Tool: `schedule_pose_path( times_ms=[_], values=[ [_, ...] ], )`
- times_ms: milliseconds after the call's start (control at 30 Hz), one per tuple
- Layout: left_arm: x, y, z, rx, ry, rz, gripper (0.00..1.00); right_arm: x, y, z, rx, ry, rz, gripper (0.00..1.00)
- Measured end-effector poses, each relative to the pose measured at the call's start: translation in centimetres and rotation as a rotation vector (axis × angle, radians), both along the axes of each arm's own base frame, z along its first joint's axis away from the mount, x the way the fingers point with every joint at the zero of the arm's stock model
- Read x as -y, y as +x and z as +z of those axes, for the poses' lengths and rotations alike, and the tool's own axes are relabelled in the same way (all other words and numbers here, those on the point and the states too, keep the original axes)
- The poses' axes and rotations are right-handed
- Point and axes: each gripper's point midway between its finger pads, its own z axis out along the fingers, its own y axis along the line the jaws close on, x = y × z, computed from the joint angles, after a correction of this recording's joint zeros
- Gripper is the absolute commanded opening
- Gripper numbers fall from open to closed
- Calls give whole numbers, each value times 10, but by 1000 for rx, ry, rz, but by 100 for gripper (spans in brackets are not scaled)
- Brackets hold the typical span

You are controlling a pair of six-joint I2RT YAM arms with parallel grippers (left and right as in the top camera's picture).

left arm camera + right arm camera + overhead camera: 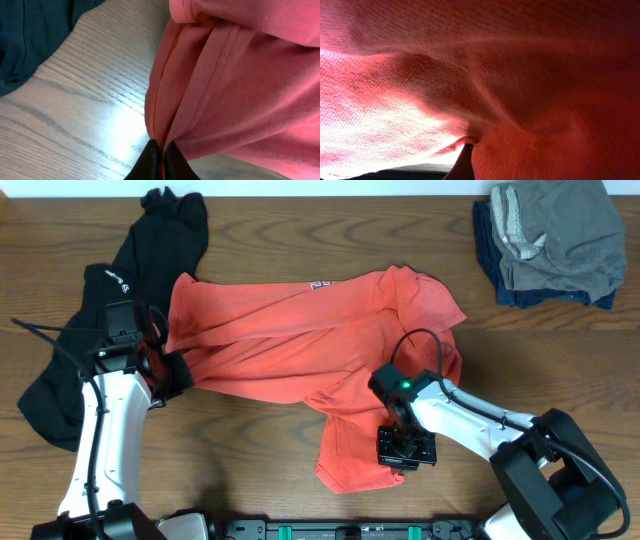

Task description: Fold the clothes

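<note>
My right gripper carries the flap outward and to the right in the overhead view next and releases it from above over the right end (478, 367) of the red garment, since it trails toward my base.
A coral-red t-shirt (300, 330) lies crumpled across the middle of the wooden table. My left gripper (168, 370) is at the shirt's left edge, shut on a fold of its hem; the left wrist view shows the black fingertips (161, 152) pinching the red shirt (235, 85). My right gripper (397, 432) sits on the shirt's lower right flap, shut on it. In the right wrist view the red shirt (485, 75) fills the frame and hides all but one dark finger (462, 162).
A black garment (115, 275) lies at the back left, partly under my left arm, and shows dark in the left wrist view (30, 35). A stack of folded grey and navy clothes (555, 240) sits at the back right. Bare wood (250, 470) lies along the front.
</note>
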Motion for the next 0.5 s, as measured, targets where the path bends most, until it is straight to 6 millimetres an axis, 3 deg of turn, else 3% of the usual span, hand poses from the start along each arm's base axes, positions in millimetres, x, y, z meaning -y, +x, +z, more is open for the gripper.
schedule_pose_path(
  times_ms=[133, 233, 500],
  values=[
    [0, 0, 0, 0, 0, 0, 6, 2, 2, 3, 5, 3, -11, 1],
    [0, 0, 0, -1, 0, 0, 6, 9, 6, 16, 21, 15, -43, 1],
    [0, 0, 0, -1, 0, 1, 6, 38, 45, 89, 224, 135, -148, 1]
  ],
)
